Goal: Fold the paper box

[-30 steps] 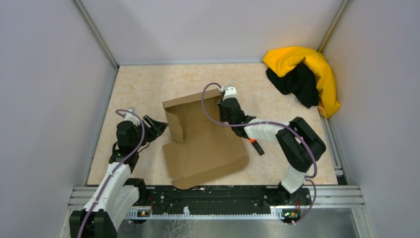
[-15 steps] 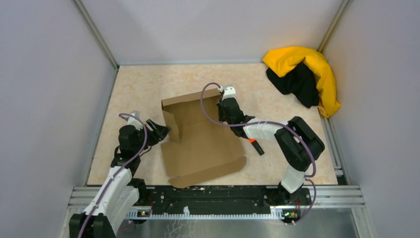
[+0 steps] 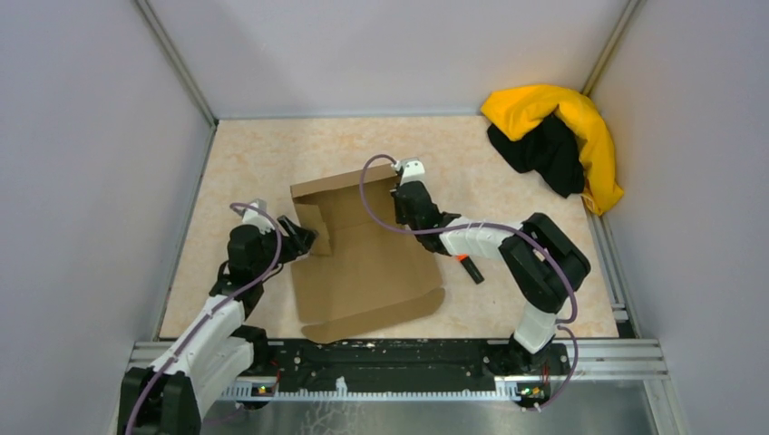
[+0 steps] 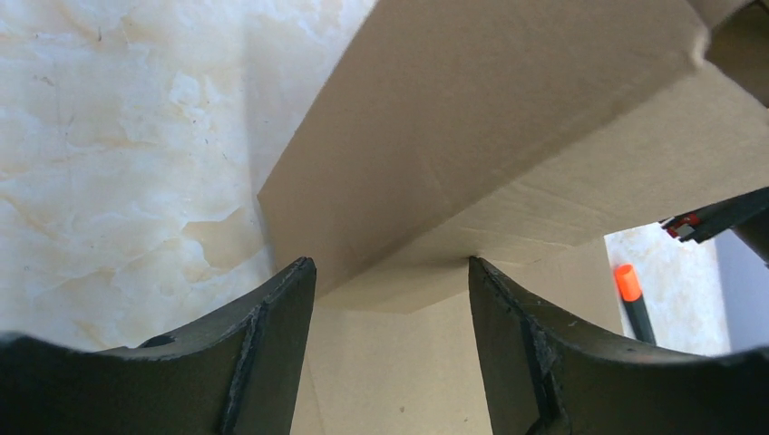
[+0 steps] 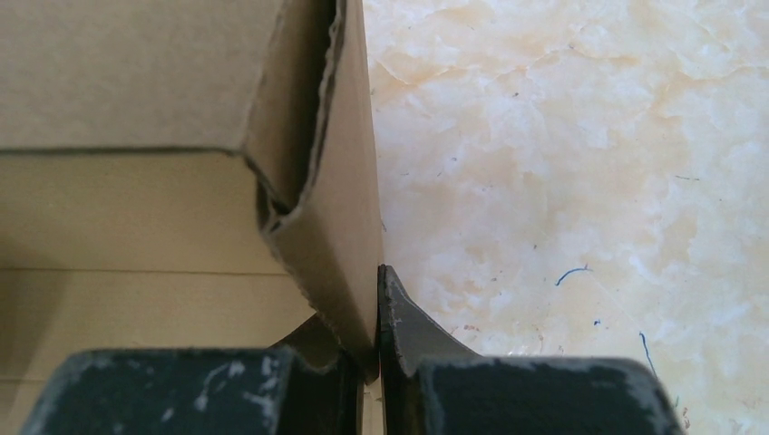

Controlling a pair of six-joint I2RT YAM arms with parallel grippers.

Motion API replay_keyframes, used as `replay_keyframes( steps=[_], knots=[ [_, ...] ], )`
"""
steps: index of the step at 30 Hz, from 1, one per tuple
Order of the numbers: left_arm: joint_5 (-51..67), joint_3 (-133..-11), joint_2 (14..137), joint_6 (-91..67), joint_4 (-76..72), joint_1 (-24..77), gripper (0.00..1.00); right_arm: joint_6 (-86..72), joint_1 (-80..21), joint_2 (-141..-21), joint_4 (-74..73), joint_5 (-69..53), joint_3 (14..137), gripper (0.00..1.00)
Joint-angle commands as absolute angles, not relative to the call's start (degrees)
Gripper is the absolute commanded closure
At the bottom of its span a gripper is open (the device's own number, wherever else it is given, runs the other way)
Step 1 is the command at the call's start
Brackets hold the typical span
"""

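I will next move my right gripper back toward the base, then turn over, tip the back wall's pinched end point(image 3: 392, 172) point(image 5: 337, 267) and release it, as the broad panel still lies flat.
The paper box point(image 3: 367, 272) is a brown cardboard sheet lying mid-table, its back and left walls folded up. My right gripper point(image 3: 403, 192) is shut on the upright right end of the back wall. In the right wrist view the cardboard wall point(image 5: 335, 181) is pinched between the jaws of that gripper point(image 5: 376, 304). My left gripper point(image 3: 304, 239) is open at the box's left flap. From the left wrist, the flap point(image 4: 508, 118) hangs just ahead of the left gripper point(image 4: 388, 267), its lower corner between the spread fingers point(image 4: 272, 344).
A black marker with an orange tip point(image 3: 469, 268) lies on the table right of the box, also seen as the marker point(image 4: 630, 299) in the left wrist view. A yellow-and-black cloth heap point(image 3: 553, 136) fills the far right corner. Grey walls enclose the table.
My left gripper has moved right up to the box's left flap and closed a little. The box and the right gripper have shifted slightly left.
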State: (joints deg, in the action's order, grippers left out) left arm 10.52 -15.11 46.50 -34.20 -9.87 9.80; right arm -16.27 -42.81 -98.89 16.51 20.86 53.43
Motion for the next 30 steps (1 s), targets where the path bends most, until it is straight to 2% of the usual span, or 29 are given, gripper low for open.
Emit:
replay_keyframes(
  steps=[1, 13, 20, 30],
  knots=[
    [5.1, -18.3, 48.1, -30.7, -12.8, 11.9, 0.31, -16.8, -46.0, -100.2, 13.4, 21.4, 54.8, 1.0],
    [-9.4, -17.2, 46.5, -28.3, -12.6, 16.9, 0.31, -17.2, -49.7, -101.5, 14.7, 24.1, 53.0, 1.0],
    [-18.3, -14.8, 46.6, -27.8, -13.8, 21.2, 0.4, -17.4, -51.9, -101.5, 15.7, 25.9, 51.2, 1.0],
    [-27.5, -10.7, 40.6, -29.3, -14.2, 26.9, 0.4, -16.2, -56.9, -100.8, 25.4, 34.5, 43.4, 1.0]
  ],
)
